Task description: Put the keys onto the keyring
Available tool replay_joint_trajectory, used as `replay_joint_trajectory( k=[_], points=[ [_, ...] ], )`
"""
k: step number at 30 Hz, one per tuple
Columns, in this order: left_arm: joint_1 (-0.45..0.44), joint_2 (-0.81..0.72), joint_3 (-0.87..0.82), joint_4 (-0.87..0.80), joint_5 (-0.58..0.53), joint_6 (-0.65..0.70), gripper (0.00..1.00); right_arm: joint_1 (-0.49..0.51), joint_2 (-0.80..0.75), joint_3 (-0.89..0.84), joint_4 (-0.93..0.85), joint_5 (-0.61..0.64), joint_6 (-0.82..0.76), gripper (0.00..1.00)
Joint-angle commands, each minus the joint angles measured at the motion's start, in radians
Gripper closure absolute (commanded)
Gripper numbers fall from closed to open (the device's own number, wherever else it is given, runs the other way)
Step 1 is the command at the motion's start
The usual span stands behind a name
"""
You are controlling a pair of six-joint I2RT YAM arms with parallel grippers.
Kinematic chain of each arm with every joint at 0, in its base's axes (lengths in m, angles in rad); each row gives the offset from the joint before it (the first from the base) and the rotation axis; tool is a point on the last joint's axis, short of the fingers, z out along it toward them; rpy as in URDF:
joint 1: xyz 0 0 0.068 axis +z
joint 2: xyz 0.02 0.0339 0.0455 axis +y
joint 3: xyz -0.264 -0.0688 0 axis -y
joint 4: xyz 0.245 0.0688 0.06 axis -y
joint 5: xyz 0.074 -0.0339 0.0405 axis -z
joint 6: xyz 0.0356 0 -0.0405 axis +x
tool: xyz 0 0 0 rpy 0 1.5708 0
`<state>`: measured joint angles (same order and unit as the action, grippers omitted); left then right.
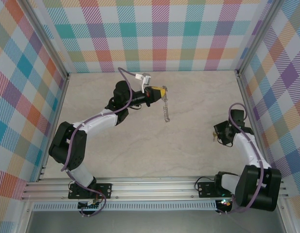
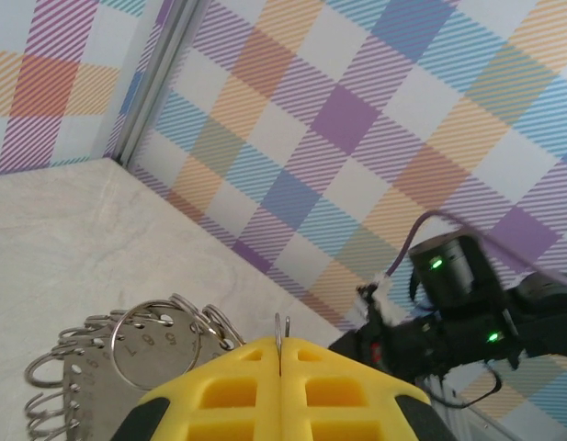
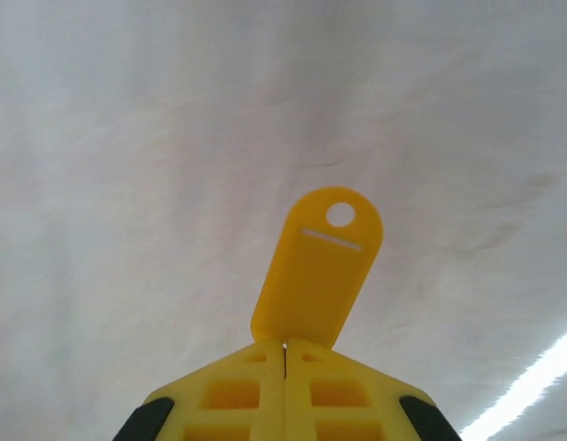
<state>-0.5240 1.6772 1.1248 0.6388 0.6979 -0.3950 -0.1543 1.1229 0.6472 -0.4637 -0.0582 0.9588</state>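
Note:
The key goes toward the hanging keyring and down to the bare tabletop short (image 1: 185,140) of it next. My right gripper releases it there, since that spot is clear.
My left gripper (image 1: 162,91) is raised over the back middle of the table, shut on the keyring (image 1: 166,109), which hangs down from it as a bumpy silvery chain-like loop. In the left wrist view the yellow fingertips (image 2: 281,344) pinch a thin wire of the keyring (image 2: 136,354), whose small loops and numbered metal disc sit to the left. My right gripper (image 1: 217,139) is low at the right side of the table. Its yellow fingers (image 3: 285,347) are shut on a flat yellow plastic key tag; the end with a hole sticks out.
Checkered walls (image 1: 159,34) close in the back and both sides, with metal posts at the corners. An aluminium rail (image 1: 154,187) runs along the near edge between the arm bases. The right arm (image 2: 458,308) stands dark against the far wall in the left wrist view.

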Motion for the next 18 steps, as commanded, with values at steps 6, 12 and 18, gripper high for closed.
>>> replay_joint_trajectory(
  k=[6, 12, 18],
  points=[
    [-0.007, -0.101, 0.025, -0.187, -0.028, 0.137, 1.00, -0.002, 0.089, 0.015, 0.237, -0.490, -0.254, 1.00],
    [-0.007, -0.169, 0.007, -0.264, -0.067, 0.171, 1.00, 0.082, 0.213, 0.056, 0.225, -0.501, -0.345, 1.00],
    [-0.007, -0.211, -0.036, -0.269, -0.093, 0.174, 1.00, 0.220, 0.293, 0.107, 0.163, -0.401, -0.430, 1.00]
  ],
)
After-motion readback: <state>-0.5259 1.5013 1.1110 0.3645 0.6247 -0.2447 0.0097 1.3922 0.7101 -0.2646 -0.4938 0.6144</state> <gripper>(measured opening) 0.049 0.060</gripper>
